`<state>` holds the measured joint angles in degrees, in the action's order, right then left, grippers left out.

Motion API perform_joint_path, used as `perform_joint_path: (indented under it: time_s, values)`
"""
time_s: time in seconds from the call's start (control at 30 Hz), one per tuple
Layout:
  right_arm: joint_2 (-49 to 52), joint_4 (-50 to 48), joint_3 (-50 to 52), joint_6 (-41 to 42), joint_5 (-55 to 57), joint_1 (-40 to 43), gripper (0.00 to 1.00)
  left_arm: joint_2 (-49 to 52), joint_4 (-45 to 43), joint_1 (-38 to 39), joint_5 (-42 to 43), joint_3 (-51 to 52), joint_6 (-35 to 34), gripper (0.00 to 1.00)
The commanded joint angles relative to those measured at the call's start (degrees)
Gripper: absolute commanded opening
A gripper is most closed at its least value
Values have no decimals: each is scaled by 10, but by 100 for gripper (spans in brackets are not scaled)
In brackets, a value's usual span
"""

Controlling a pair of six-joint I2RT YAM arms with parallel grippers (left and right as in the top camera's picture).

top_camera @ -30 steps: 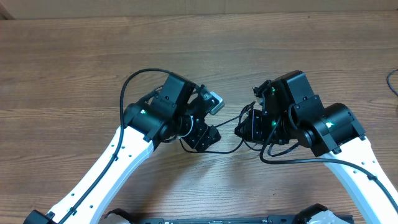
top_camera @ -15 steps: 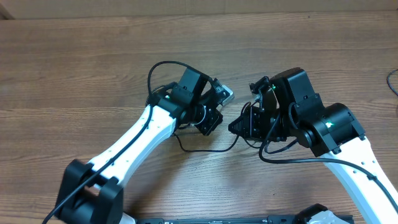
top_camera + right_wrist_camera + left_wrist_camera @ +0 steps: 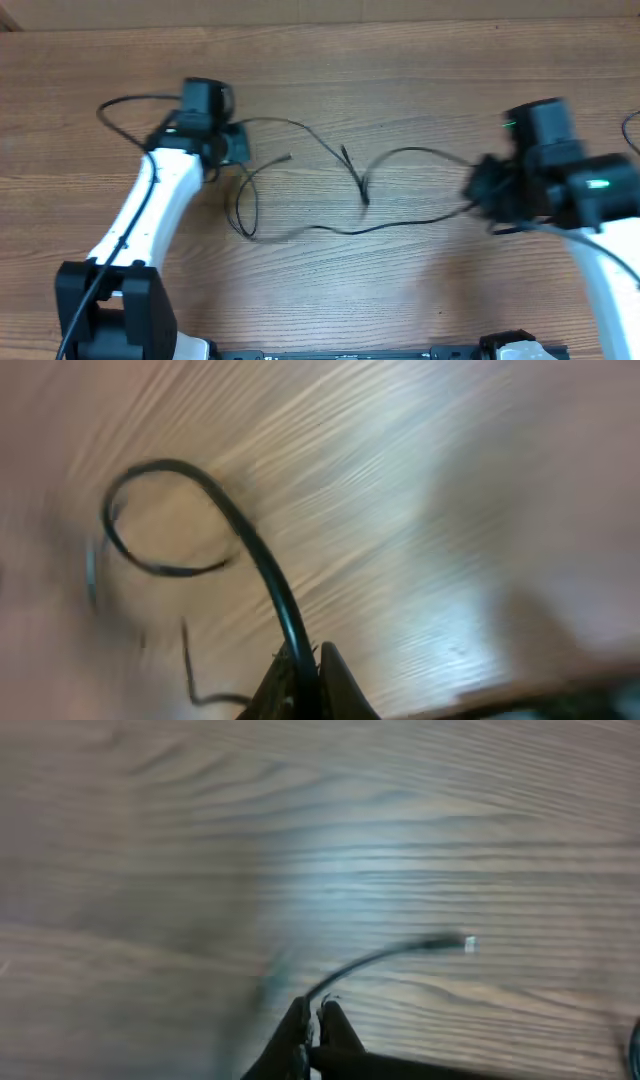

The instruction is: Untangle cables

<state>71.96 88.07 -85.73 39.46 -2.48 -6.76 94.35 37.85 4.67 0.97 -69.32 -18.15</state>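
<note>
The cables still cross between both grippers, so next my left gripper will turn while pulling back from the right gripper, then release the cable.
The cables (image 3: 330,229) are thin black cords strung out across the wooden table between my two grippers. They cross in a small snarl (image 3: 363,187) near the middle. Another strand hangs in a loop (image 3: 243,215) below the left gripper. My left gripper (image 3: 238,148) is at the far left, shut on a cable (image 3: 375,960) whose silver-tipped plug (image 3: 468,943) sticks out beyond the fingertips (image 3: 300,1018). My right gripper (image 3: 476,190) is at the right, shut on a cable (image 3: 262,575) that curls into a loop (image 3: 160,515) ahead of it.
The left arm's own thicker black cord (image 3: 125,103) bows out to the far left. Another dark cord (image 3: 630,130) shows at the table's right edge. The table's back edge (image 3: 320,22) runs along the top. Both wrist views are motion-blurred.
Both arms have swung apart, left to the far left and right to the right, drawing the bunched cables out into long strands. The left gripper has shut on a cable.
</note>
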Motion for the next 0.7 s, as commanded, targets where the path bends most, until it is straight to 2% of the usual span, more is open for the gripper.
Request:
perform_joint_path:
  time_s: [0.0, 0.07, 0.13, 0.23, 0.3, 0.4, 0.43, 0.47, 0.53, 0.67]
  values:
    - [-14, 60, -117, 55, 132, 100, 4, -14, 17, -34, 35, -12, -29, 4]
    - [-14, 90, -176, 40, 133, 157, 4, -14, 28, -46, 35, -12, -30, 4]
    - [-22, 87, -224, -21, 92, 212, 4, -14, 39, -57, 35, -12, -36, 4]
    - [-32, 83, -276, -93, 40, 266, 4, -14, 50, -63, 35, -12, -66, 4]
    - [-35, 83, -299, -129, 51, 277, 4, -14, 59, -62, 35, -12, -80, 4]
    - [-35, 83, -332, -125, 117, 288, 4, -14, 93, -62, 5, -12, -105, 4]
    - [-35, 82, -343, -114, 144, 292, 4, -14, 113, -63, -30, -12, -127, 4]
    - [-35, 83, -358, -77, 195, 300, 4, -14, 150, -67, -111, -12, -182, 4]
    - [-35, 83, -365, -43, 212, 309, 4, -14, 186, -74, -174, -12, -227, 4]
    - [-31, 70, -365, -23, 205, 309, 4, -14, 213, -83, -171, -12, -243, 4]
